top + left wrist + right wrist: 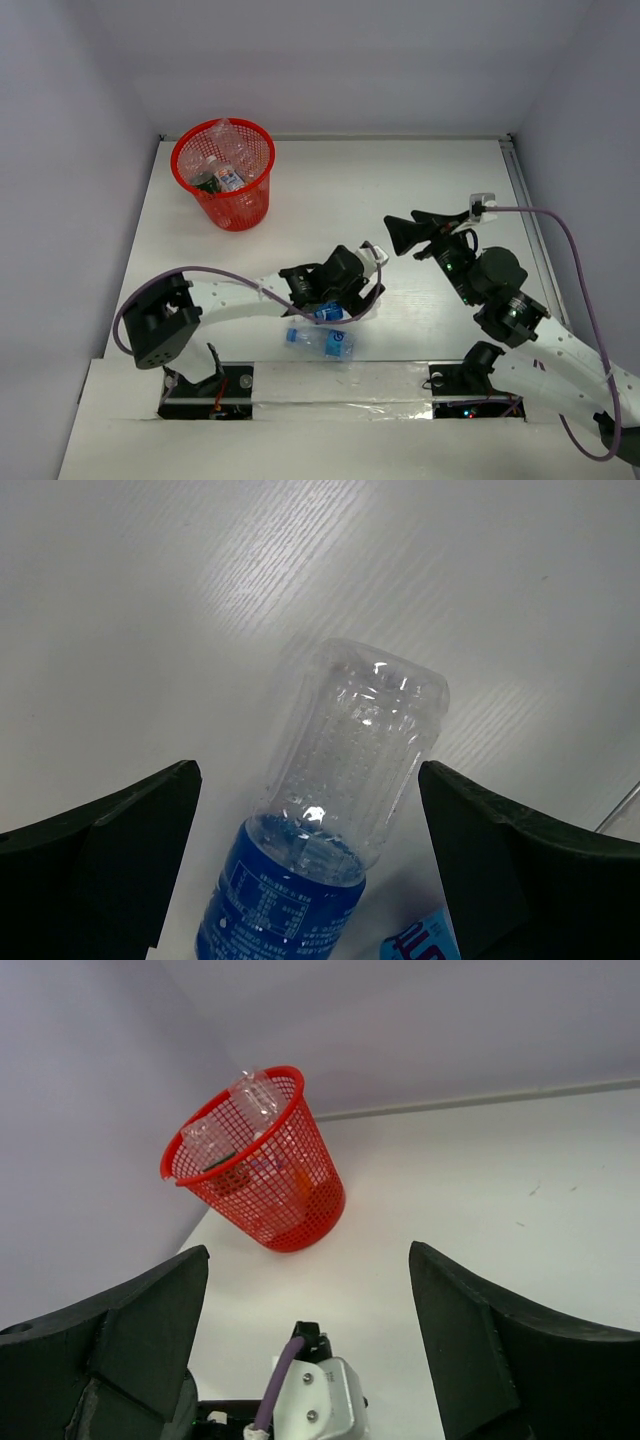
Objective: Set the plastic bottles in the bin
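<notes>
My left gripper has its open fingers on both sides of the bottle's clear end (352, 745) already, so next I will move it down over that end and close there.
A clear plastic bottle with a dark blue label (335, 780) lies on the white table between the fingers of my left gripper (308, 770). The gripper is open and both fingers stand clear of the bottle's sides. A second bottle with a light blue label (420, 945) lies just beside it; from above it shows at the table's near edge (325, 341), under my left gripper (338, 303). The red mesh bin (225, 178) stands at the far left with several bottles inside (222, 150); the right wrist view shows it too (262, 1170). My right gripper (402, 226) is open and empty, raised, pointing toward the bin.
The left arm's wrist housing with its purple cable (318, 1400) sits low in the right wrist view. White walls enclose the table on three sides. The raised front ledge (340, 385) runs just in front of the two bottles.
</notes>
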